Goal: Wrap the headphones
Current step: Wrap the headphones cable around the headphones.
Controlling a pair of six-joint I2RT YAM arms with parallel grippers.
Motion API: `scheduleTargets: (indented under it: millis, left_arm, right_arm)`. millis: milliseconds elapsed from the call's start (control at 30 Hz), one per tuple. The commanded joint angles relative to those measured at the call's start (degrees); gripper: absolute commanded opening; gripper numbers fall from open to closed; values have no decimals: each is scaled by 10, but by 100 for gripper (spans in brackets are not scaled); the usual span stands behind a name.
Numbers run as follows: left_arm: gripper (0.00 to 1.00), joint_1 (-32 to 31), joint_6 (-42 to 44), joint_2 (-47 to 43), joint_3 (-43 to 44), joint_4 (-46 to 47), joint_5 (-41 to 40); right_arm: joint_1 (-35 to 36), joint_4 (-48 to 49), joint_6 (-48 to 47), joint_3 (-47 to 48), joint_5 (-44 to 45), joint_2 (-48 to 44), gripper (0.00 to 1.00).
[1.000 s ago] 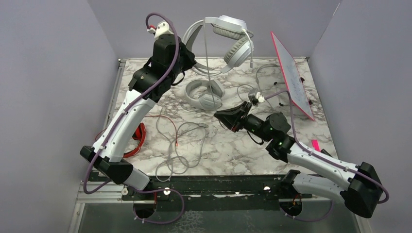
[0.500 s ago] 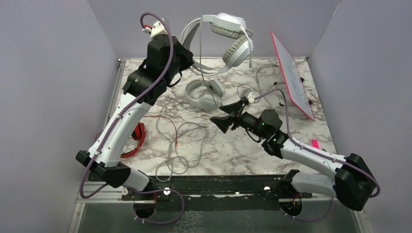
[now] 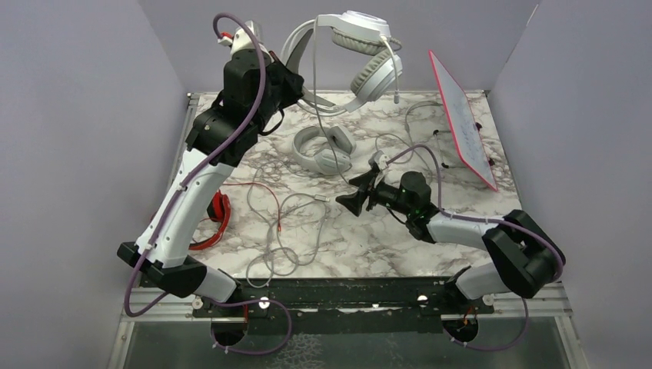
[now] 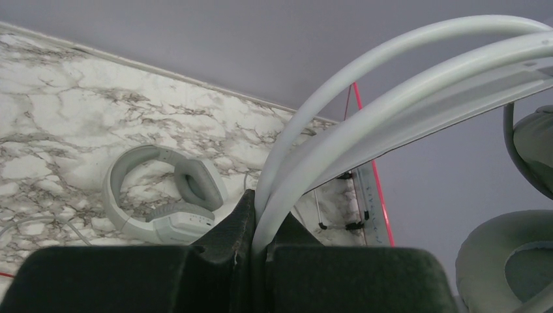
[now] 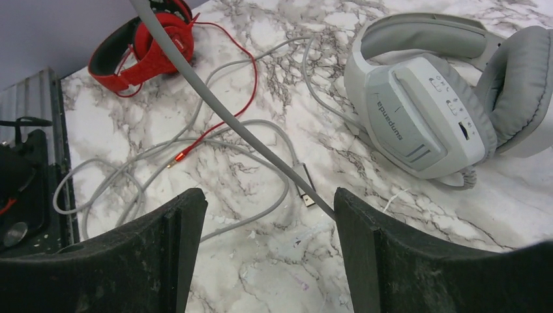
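Observation:
I need to tip my right gripper flatter and ease it slightly outward to close around the hanging grey cable, since the cable passes at its far fingertip.
My left gripper is shut on the headband of the white-silver headphones, holding them high above the back of the table. Their thin grey cable hangs down and passes just in front of my right gripper, which is open low over the marble with nothing between its fingers. The light grey headphones lie flat behind it. The red-and-black headphones lie at the left edge, their red cable trailing inward.
Loose loops of grey cable with a USB plug lie on the table's near middle. A red-rimmed whiteboard leans at the back right. A small pink item sits near the right edge. Purple walls enclose three sides.
My right gripper has opened and reached lower and leftward over the table. The left arm has lifted the white-silver headphones a little higher and to the left.

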Motion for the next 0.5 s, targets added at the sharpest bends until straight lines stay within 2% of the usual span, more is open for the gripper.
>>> scheduleTargets:
  millis: [0,167,333,400,467]
  left_arm:
    - [0,2,-14,-25,40,32,24]
    - [0,2,-20,-36,68,27,44]
    - [0,2,-22,-48,77,24,61]
    - [0,2,-19,-50,85,17,62]
    - [0,2,-11,-50,98,11,62]
  right_arm:
    - [2,143,-40,-11,5,41,75]
    - [1,285,-37,-35,30,102,72]
    - [-1,323,-44,10,25,168,70]
    - [-5,333,-43,17,11,178,64]
    - [-9,336,-29,5,-2,171,51]
